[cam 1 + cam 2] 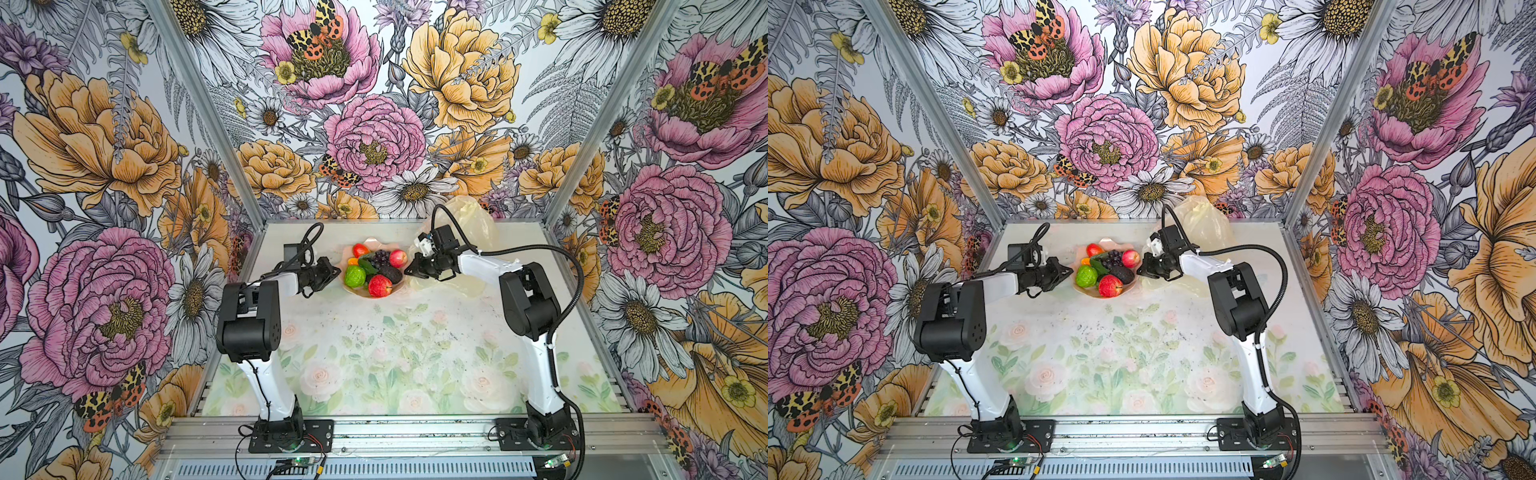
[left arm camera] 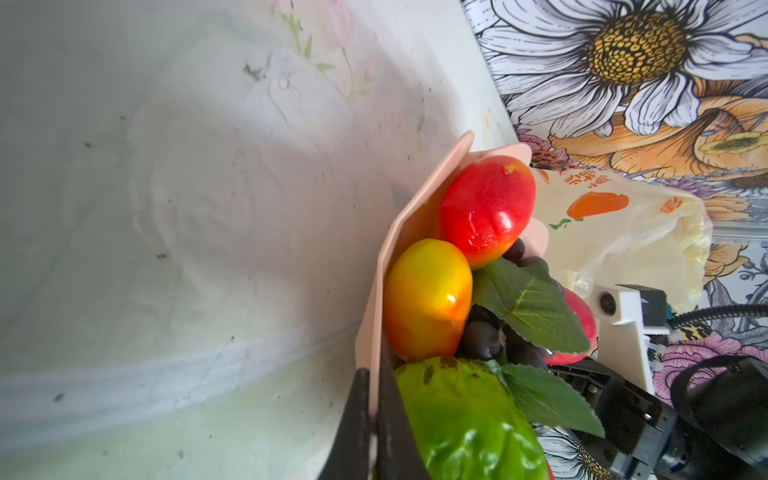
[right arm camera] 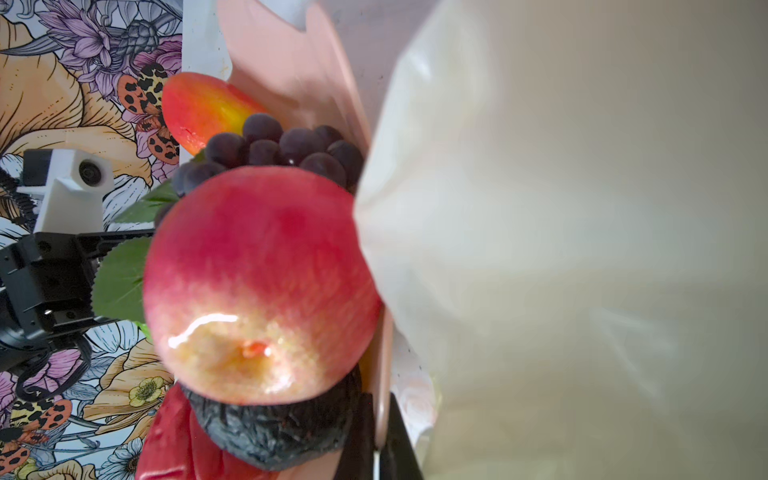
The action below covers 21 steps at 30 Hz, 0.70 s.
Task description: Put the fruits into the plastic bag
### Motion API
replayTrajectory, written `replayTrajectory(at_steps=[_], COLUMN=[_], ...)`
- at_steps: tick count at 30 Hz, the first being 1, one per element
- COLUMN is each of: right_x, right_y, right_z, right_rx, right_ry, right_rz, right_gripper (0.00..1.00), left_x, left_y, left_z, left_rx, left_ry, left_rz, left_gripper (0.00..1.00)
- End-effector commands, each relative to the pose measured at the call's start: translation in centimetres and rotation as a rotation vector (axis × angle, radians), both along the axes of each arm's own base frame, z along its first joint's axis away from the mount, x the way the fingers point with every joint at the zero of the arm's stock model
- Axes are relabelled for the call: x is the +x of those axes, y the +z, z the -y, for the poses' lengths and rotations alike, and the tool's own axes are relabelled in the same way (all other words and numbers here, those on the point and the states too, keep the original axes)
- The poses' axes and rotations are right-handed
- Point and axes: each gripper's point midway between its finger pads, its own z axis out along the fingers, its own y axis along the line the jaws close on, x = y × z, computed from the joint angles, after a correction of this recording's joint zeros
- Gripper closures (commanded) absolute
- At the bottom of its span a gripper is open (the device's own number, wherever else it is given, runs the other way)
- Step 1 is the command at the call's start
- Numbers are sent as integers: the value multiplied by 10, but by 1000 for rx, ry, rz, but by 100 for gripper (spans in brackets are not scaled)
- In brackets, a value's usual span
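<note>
My left gripper needs to move back to the clear tabletop nearer my base and let go of the bowl's rim there, because the plastic bag (image 1: 469,224) crowds the bowl.
The fruits lie heaped in a pink scalloped bowl (image 1: 371,240) at mid-table: a red apple (image 1: 380,286), a lime-green fruit (image 1: 354,276), a grape bunch (image 1: 380,258), an avocado (image 1: 391,274), a second apple (image 1: 398,258) and two small yellow-red mangoes (image 1: 353,261). My left gripper (image 1: 337,272) (image 2: 373,415) is shut on the bowl's left rim (image 2: 415,216), beside the green fruit (image 2: 465,415). My right gripper (image 1: 408,271) (image 3: 376,440) is shut on the bowl's right rim (image 3: 291,62), next to the avocado (image 3: 274,428). The plastic bag (image 1: 469,224) (image 1: 1204,220) (image 3: 540,208) lies crumpled behind the right gripper, touching the bowl.
Floral walls (image 1: 124,166) enclose the table on three sides, with metal posts (image 1: 582,166) at the back corners. Both arm bases (image 1: 291,432) stand on the front rail. The flower-printed tabletop (image 1: 395,353) stretches from the bowl to that rail.
</note>
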Motion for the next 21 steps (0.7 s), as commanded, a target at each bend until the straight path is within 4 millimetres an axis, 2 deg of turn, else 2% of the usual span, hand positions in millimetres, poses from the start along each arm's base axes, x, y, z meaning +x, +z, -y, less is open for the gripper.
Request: replayTrajectory(at_steps=[1, 3, 11, 21], right_x=[-23, -30, -66, -116], right_y=[4, 4, -1, -7], right_z=[-3, 0, 19, 48], right_rx=[8, 8, -8, -36], right_ry=[51, 49, 41, 20], right_rz=[9, 8, -1, -16], right_gripper=[95, 95, 95, 95], left_x=[-23, -30, -61, -101], left_y=[-12, -2, -3, 0], left_z=[17, 21, 42, 58], left_rx=[-4, 1, 10, 30], left_ry=[-16, -22, -48, -76], left_rz=[-71, -48, -47, -37], left_gripper=[100, 100, 100, 100])
